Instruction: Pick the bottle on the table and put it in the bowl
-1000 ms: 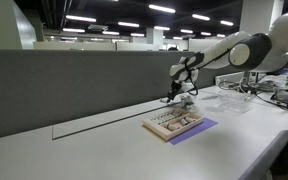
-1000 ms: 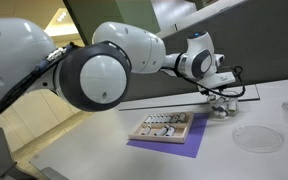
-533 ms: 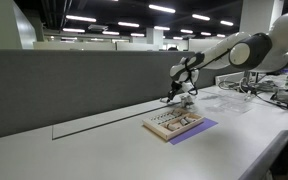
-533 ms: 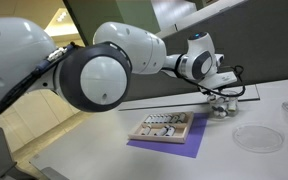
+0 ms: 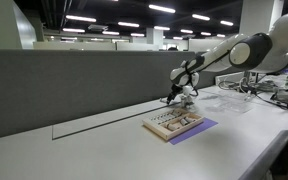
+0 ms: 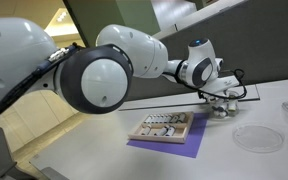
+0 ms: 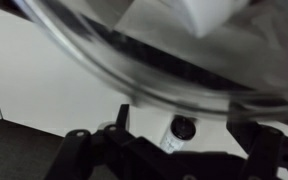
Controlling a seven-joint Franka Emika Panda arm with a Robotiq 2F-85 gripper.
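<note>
The robot's gripper has the bottle's dark cap [image 7: 183, 128] between its open fingers, so next it needs to stay almost where it is and close around that capped top.
In the wrist view a small pale bottle [image 7: 176, 134] with a dark cap stands between the spread fingers of my gripper [image 7: 194, 120], touching neither. The blurred rim of a clear bowl [image 7: 134, 75] arcs just above it. In both exterior views the gripper [image 5: 181, 95] [image 6: 222, 100] points down at the table near the grey partition, with the clear bowl [image 6: 221, 111] right beside it. The bottle is too small to make out there.
A wooden tray [image 5: 174, 123] [image 6: 164, 126] of small pieces lies on a purple mat [image 6: 176, 146] in front of the gripper. A flat clear round dish [image 6: 256, 138] sits nearby. The grey partition [image 5: 64, 85] runs along the table's back edge.
The jaws have stayed open and the bottle now stands free between them. The arm has shifted only slightly.
</note>
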